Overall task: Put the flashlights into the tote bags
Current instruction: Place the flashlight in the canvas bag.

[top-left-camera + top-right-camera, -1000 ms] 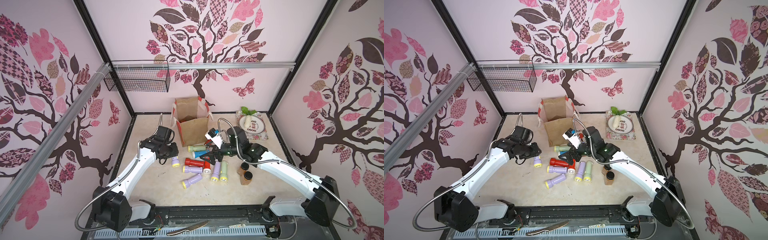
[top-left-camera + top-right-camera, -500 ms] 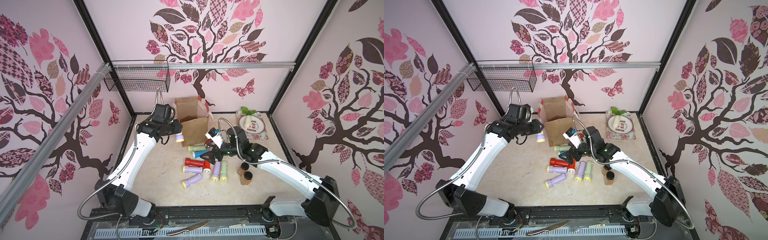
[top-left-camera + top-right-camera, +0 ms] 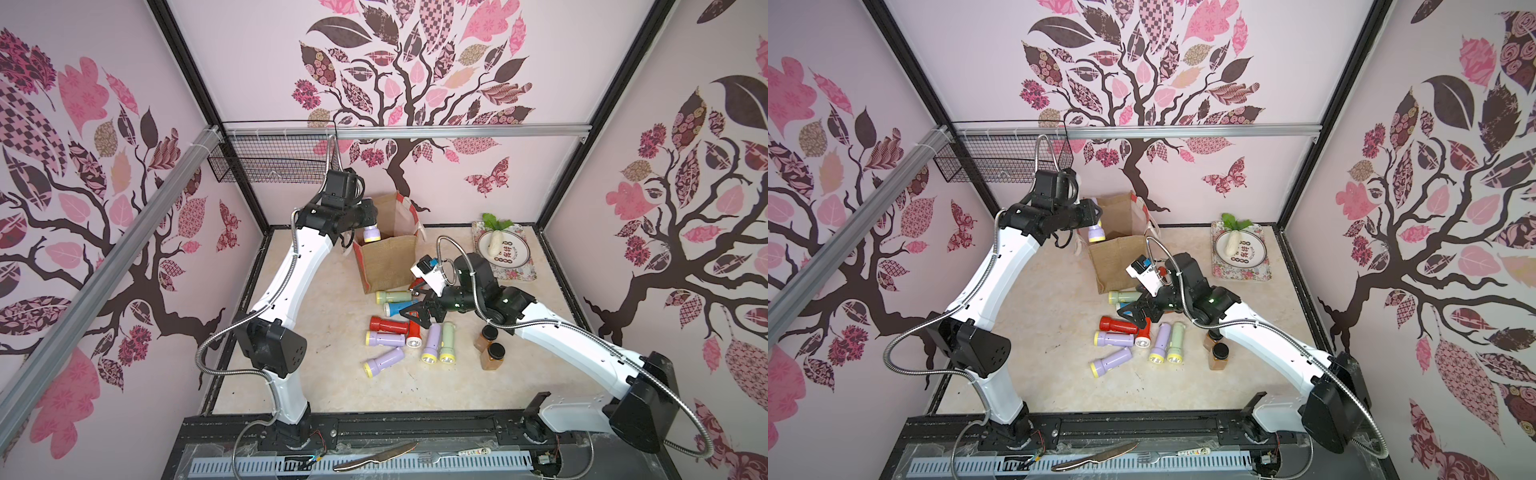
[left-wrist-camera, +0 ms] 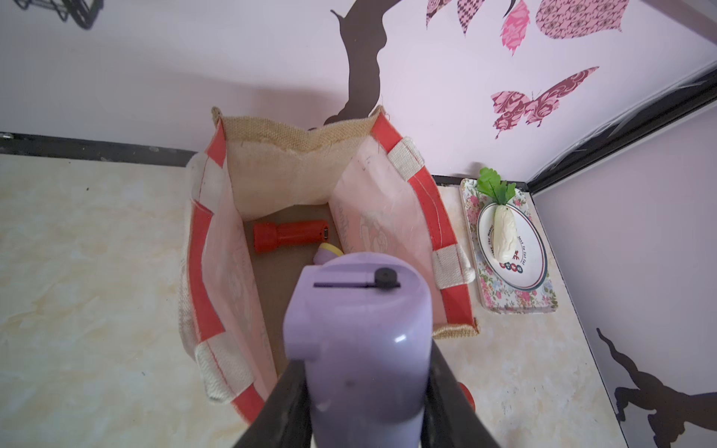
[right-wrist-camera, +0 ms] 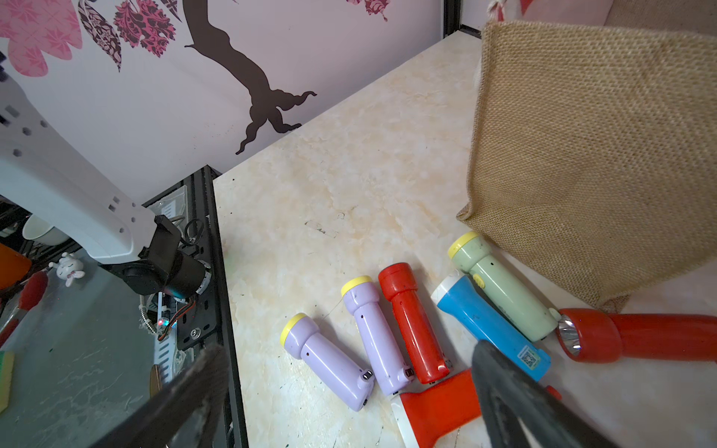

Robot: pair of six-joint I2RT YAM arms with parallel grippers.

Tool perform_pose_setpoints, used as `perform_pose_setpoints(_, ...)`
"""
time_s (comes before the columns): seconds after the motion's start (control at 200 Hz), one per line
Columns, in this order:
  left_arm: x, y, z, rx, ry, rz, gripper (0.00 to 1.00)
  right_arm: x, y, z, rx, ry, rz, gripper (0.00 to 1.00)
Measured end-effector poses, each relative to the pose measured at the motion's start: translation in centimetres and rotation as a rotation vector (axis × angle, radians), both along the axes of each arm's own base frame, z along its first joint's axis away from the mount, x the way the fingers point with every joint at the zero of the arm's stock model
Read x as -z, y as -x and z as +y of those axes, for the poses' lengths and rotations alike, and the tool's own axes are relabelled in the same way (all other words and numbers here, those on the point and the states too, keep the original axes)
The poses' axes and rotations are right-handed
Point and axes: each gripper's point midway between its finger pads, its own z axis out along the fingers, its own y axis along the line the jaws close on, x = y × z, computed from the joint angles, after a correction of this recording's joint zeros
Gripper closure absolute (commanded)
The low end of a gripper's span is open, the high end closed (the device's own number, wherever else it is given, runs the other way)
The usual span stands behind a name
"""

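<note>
My left gripper carries the lilac flashlight [image 3: 372, 235] outward next, lowers it and releases. The middle of the bag's opening lies outward of my left gripper and below it.
The tan burlap tote bag [image 3: 390, 262] [image 3: 1115, 266] [image 5: 582, 135] stands open at the back of the table. My left gripper [image 3: 368, 222] [image 4: 361, 388] is shut on a lilac flashlight [image 3: 372, 235] [image 3: 1096, 233] [image 4: 357, 329], held head-down over the bag's mouth [image 4: 271, 128]. Inside lie a red flashlight [image 4: 289, 236] and a lilac one [image 4: 328, 252]. Several flashlights lie in front of the bag: pale green [image 5: 504, 294], blue [image 5: 489, 322], red [image 5: 411, 322], lilac [image 5: 326, 357]. My right gripper [image 3: 419, 316] [image 5: 349, 388] hangs open just above them, holding nothing.
Two amber jars [image 3: 488, 334] [image 3: 494, 357] stand right of the pile, beside my right arm. A floral tray [image 3: 523, 274] with a plate and a radish sits at the back right. A wire basket [image 3: 270, 162] hangs on the back left wall.
My left arm has lifted the lilac flashlight off the table and carried it back and up to above the tote bag. The right arm has not moved.
</note>
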Motion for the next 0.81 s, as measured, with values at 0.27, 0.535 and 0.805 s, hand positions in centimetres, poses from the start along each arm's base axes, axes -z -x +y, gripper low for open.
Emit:
perform_pose_setpoints(0.27,-0.9,-5.3,-0.3,-0.051,-0.007,-0.099,0.95,0.1,0.1,-0.1,0.0,0.005,0.007,0.0)
perform_pose_setpoints(0.535,3.2,-9.8,1.4,-0.103,-0.07,-0.1,0.96,0.2,0.1,-0.2,0.005,0.016,0.015,0.0)
perform_pose_setpoints(0.805,6.6,-12.3,1.0,-0.092,-0.106,-0.101,0.96,-0.1,0.1,-0.3,0.01,0.021,0.017,0.0)
